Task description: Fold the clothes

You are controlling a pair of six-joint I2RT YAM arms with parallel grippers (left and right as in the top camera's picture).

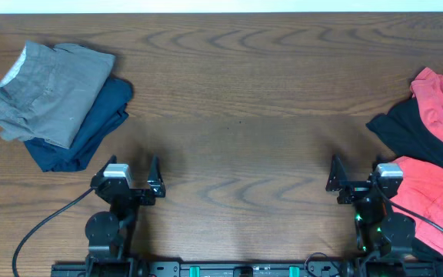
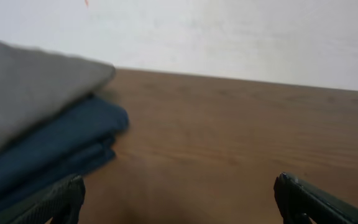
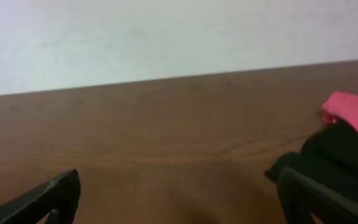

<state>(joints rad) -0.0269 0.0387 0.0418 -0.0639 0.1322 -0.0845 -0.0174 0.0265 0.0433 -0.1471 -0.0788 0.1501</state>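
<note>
The front coral-red cloth's edge lies to my right gripper's right in the overhead view. Next, the gripper rises, tilts its fingers down and descends that way onto it.
A crumpled pile of clothes lies at the table's right edge: a coral-red garment, a black garment under it, and more coral-red cloth nearer the front. In the right wrist view the black garment and a coral-red edge show at the right. My right gripper is open and empty, just left of the pile. My left gripper is open and empty above bare table at the front left.
A folded stack lies at the far left: a grey garment on a dark blue one. It also shows in the left wrist view, grey over blue. A white wall stands behind the wooden table.
</note>
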